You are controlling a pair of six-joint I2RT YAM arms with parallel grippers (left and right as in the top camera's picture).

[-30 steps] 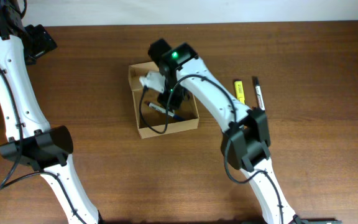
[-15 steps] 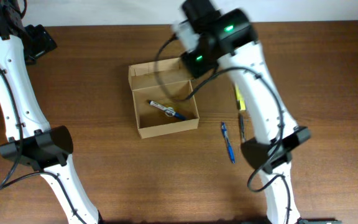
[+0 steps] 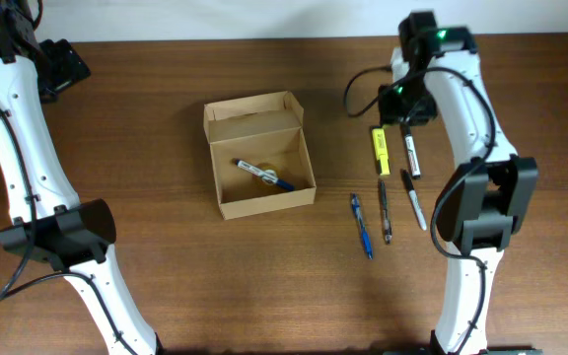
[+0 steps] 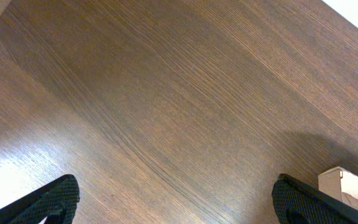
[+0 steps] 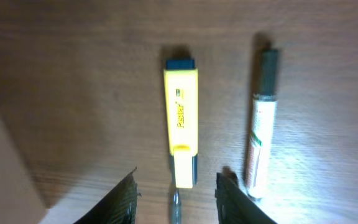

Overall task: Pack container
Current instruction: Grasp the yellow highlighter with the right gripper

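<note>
The yellow highlighter is below the robot's right gripper and already lined up between the open fingers, so they should go down around the body's near end (image 3: 383,163) (image 5: 182,145) and close.
The open tan cardboard container (image 3: 227,205) sits left of the table's middle, lid flap up at the back. A blue-and-white pen (image 3: 262,175) lies inside it. My right gripper (image 3: 400,110) hovers to the right of the box, open and empty. In the right wrist view the right gripper (image 5: 176,199) straddles the near end of a yellow highlighter (image 5: 181,121), without touching it. My left gripper (image 3: 62,64) is at the far left back, open over bare wood, and shows in the left wrist view (image 4: 179,205).
Right of the box lie the yellow highlighter (image 3: 381,151), a white marker (image 3: 411,156), a blue pen (image 3: 362,225), a dark pen (image 3: 386,210) and a black-capped pen (image 3: 415,200). The marker (image 5: 258,143) lies just right of my right fingers. A box corner (image 5: 5,174) shows at left.
My right gripper has lifted out of the box, leaving the pen inside, and swung right to above the highlighter. The left arm has not moved.
</note>
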